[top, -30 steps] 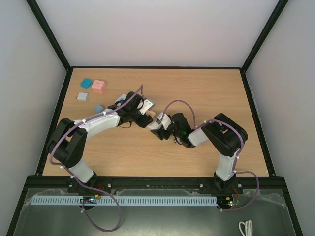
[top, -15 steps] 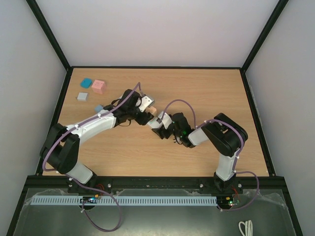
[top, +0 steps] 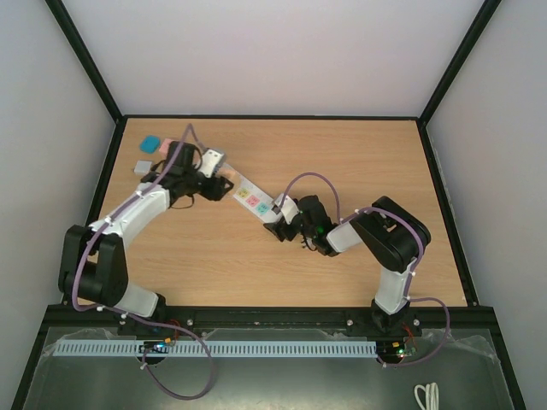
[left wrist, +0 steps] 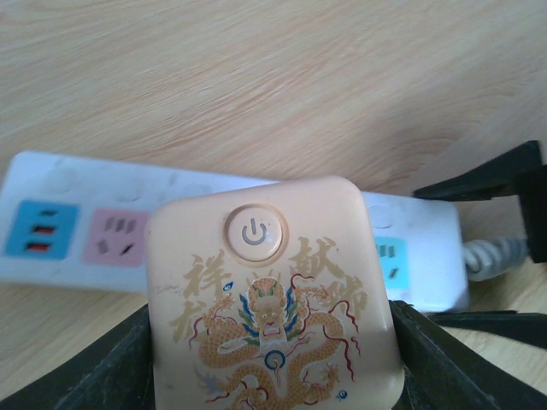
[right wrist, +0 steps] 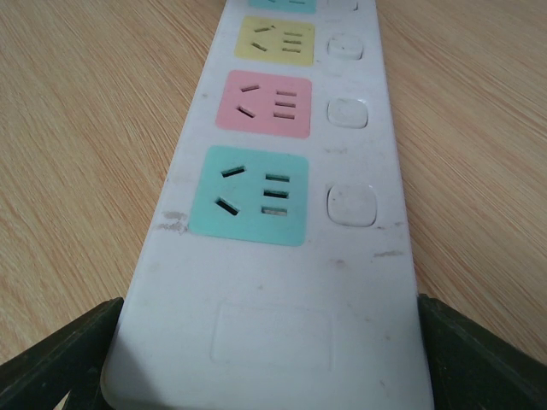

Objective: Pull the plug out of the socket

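I should next swing my left gripper to the left in the top view, down to the tabletop by the grey block, because the plug is off the power strip (top: 254, 202).
The socket is a long white power strip (top: 254, 202) with pastel outlets, lying slantwise at mid-table. My right gripper (top: 279, 219) is shut on its near end; the right wrist view (right wrist: 269, 367) shows a finger (right wrist: 60, 363) on each side of the strip (right wrist: 282, 282). The plug is a peach block with a dragon print and a power button (left wrist: 269, 299). My left gripper (left wrist: 273, 363) is shut on it and holds it clear of the strip (left wrist: 51, 184), above the strip's far left part in the top view (top: 226, 178). The strip's white cord (left wrist: 496, 254) leaves at my right gripper's end.
A teal block (top: 151, 143) and a grey block (top: 142, 167) lie at the far left of the table, close behind my left arm. A black frame edges the wooden table (top: 359, 162).
My left gripper has moved left and back with the peach plug, which has come off the strip. The strip's outlets now show. The right gripper has held still on the strip.
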{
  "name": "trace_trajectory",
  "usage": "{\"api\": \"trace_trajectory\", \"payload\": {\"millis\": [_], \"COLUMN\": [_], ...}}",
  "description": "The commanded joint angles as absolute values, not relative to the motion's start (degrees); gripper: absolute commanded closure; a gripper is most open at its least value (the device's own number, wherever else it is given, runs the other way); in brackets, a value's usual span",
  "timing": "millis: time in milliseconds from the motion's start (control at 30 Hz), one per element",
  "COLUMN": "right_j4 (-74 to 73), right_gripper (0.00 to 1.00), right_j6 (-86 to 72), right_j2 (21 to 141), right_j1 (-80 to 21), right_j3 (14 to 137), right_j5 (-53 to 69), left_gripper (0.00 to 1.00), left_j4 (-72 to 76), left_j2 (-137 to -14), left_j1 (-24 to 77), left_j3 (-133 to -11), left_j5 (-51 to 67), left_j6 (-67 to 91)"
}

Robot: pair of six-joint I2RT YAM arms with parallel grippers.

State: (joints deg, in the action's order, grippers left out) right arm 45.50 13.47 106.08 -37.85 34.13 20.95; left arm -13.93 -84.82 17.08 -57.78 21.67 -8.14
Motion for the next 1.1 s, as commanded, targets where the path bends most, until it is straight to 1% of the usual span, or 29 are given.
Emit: {"api": "trace_trajectory", "payload": {"millis": [0,267,400,500,667,900,1000,1067], "right_j4": [40.87,39.74,39.13,38.68,38.38,38.91,38.65,38.52], "right_gripper": [0.58,0.57,0.57,0.56,0.55,0.54,0.53,0.48], "right_j6": [13.45,13.4,13.27,13.06,12.32,12.18,12.39,12.14], "right_j2": [105.0,104.58,104.5,104.4,104.06,104.07,104.01,103.92], "right_j1": [-37.33,-37.35,-37.35,-37.35,-37.35,-37.35,-37.34,-37.35], "right_j3": [34.64,35.04,35.42,35.84,36.18,36.25,36.3,36.36], "right_j5": [21.18,21.21,21.43,21.58,21.9,22.33,22.4,22.16], "left_gripper": [0.8,0.83,0.83,0.83,0.83,0.83,0.81,0.77], "left_j4": [-18.89,-22.23,-25.14,-26.99,-25.97,-24.1,-24.0,-23.2], "left_j2": [-81.56,-79.08,-81.88,-85.49,-90.95,-97.8,-100.94,-102.28], "left_j1": [7.31,-9.47,-18.3,-23.48,-29.18,-33.39,-34.19,-35.06], "left_j3": [-57.88,-53.46,-53.25,-53.94,-54.98,-55.8,-56.46,-56.68], "left_j5": [31.35,36.3,42.44,44.91,44.16,44.51,44.89,45.41], "left_j6": [-12.52,-18.9,-23.26,-26.06,-28.08,-28.95,-28.88,-27.9]}}
